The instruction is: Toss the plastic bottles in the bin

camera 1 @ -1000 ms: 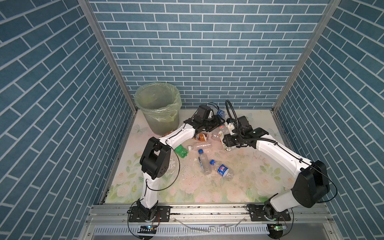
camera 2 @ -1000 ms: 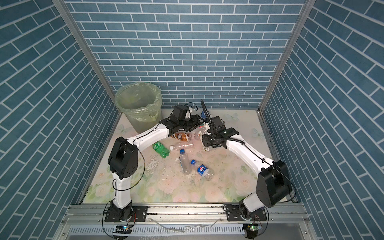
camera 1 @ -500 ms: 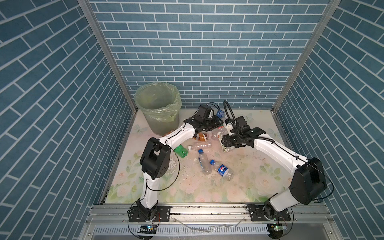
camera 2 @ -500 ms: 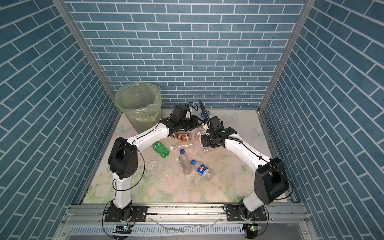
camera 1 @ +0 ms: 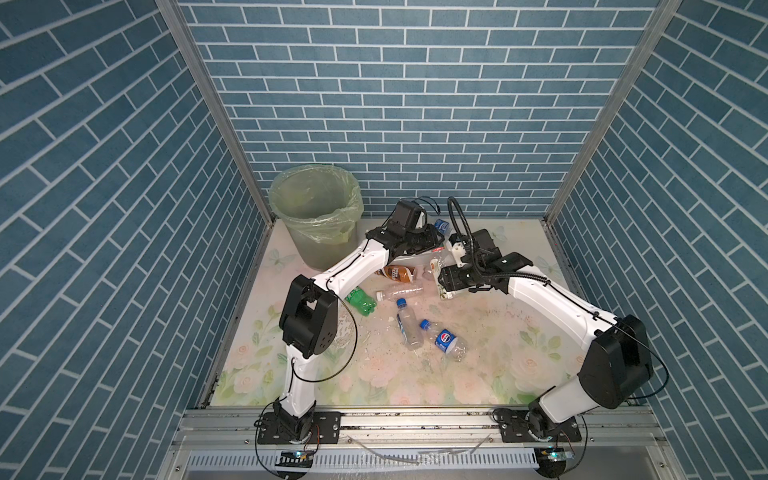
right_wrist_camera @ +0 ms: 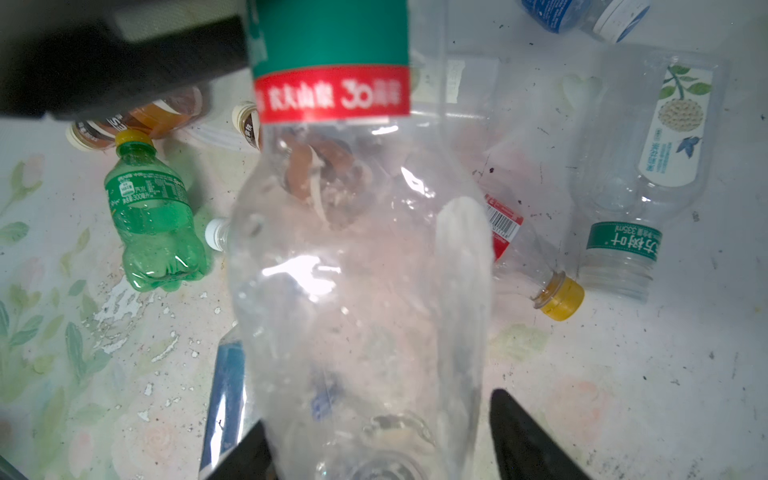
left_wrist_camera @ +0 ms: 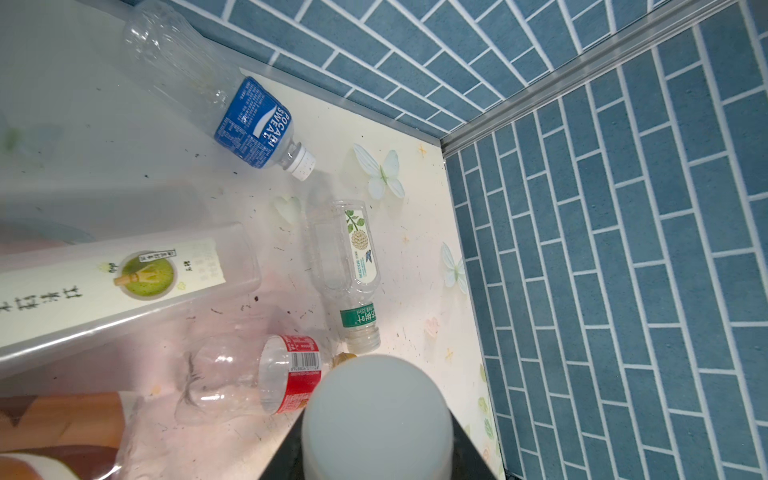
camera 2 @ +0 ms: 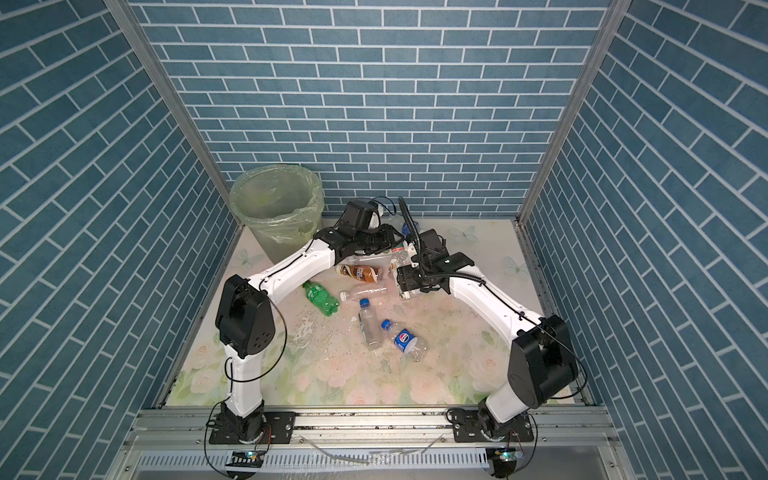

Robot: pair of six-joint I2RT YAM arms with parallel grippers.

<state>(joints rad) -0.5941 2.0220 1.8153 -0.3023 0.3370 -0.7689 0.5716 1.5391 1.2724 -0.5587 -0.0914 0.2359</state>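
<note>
My left gripper rises next and carries the clear bottle over the bin's opening (camera 1: 317, 193) to release it there, because the bin's rim stands high above the table.
A clear bottle (right_wrist_camera: 357, 249) with a green and red label spans the gap between my two grippers at the back of the table. My left gripper (camera 1: 432, 246) is shut on its label end, and a blurred white rounded end (left_wrist_camera: 376, 415) shows at the bottom middle of that wrist view. My right gripper (camera 1: 443, 285) is open around the bottle's base, with a gap beside one fingertip (right_wrist_camera: 523, 436). The bin (camera 1: 320, 245) stands in the back left corner. A green bottle (camera 1: 360, 300), a brown-labelled one (camera 1: 397, 272) and several clear ones lie on the table.
A Pepsi bottle (camera 1: 445, 341) and a blue-capped one (camera 1: 407, 328) lie mid-table. Near the back wall lie a Pocari Sweat bottle (left_wrist_camera: 249, 120), a square matcha bottle (left_wrist_camera: 124, 282), a red-labelled one (left_wrist_camera: 266, 378) and a green-banded one (left_wrist_camera: 353, 266). Brick walls close in three sides.
My left gripper has closed on the clear bottle's label end. My right gripper's jaws have since spread away from its base. Both arms have barely shifted.
</note>
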